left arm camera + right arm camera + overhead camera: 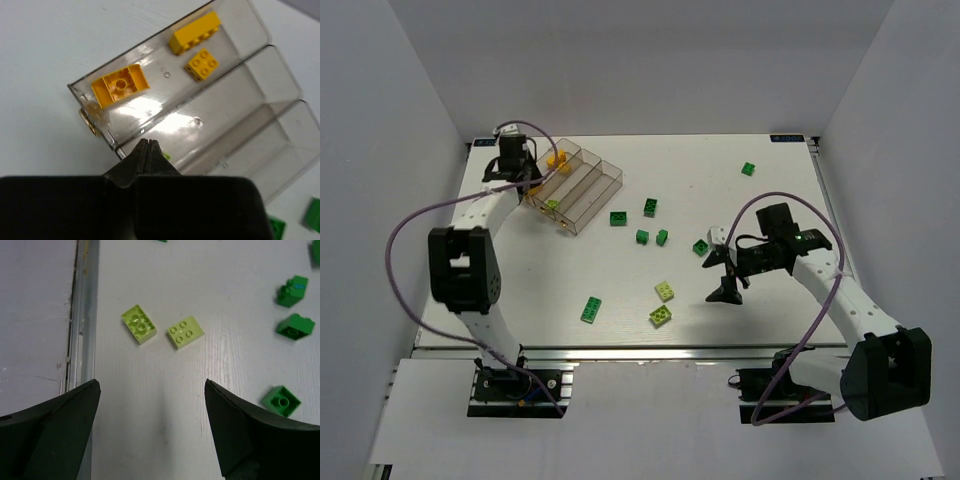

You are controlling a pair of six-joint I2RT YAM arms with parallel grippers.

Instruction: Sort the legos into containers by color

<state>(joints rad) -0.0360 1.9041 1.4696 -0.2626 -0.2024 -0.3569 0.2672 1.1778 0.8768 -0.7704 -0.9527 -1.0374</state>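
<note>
The right gripper turns and lowers next, to the left in the top view, onto the lime brick farther from the bar (pixel 664 291) (pixel 185 332), as that brick lies at an angle to it.
The clear three-compartment tray (pixel 582 185) lies at the back left. My left gripper (pixel 528 183) hangs over its near-left end, jaws shut with nothing between them (pixel 147 143). In the left wrist view the outer compartment (pixel 150 107) holds three yellow bricks (pixel 120 85) (pixel 195 32) (pixel 202 64). A sliver of lime brick (pixel 166 156) shows beside my fingertips in the second compartment. My right gripper (pixel 721 275) (pixel 151 385) is open and empty above bare table, with two lime bricks (pixel 139 324) (pixel 185 332) ahead of it.
Several dark green bricks lie loose mid-table (pixel 618 218) (pixel 650 207) (pixel 642 237), one at the back right (pixel 748 168), one near the front (pixel 591 310). Several dark green bricks (pixel 292 290) (pixel 295 326) (pixel 281 401) lie left of my right gripper. The table's metal edge rail (pixel 80 315) runs in front of it.
</note>
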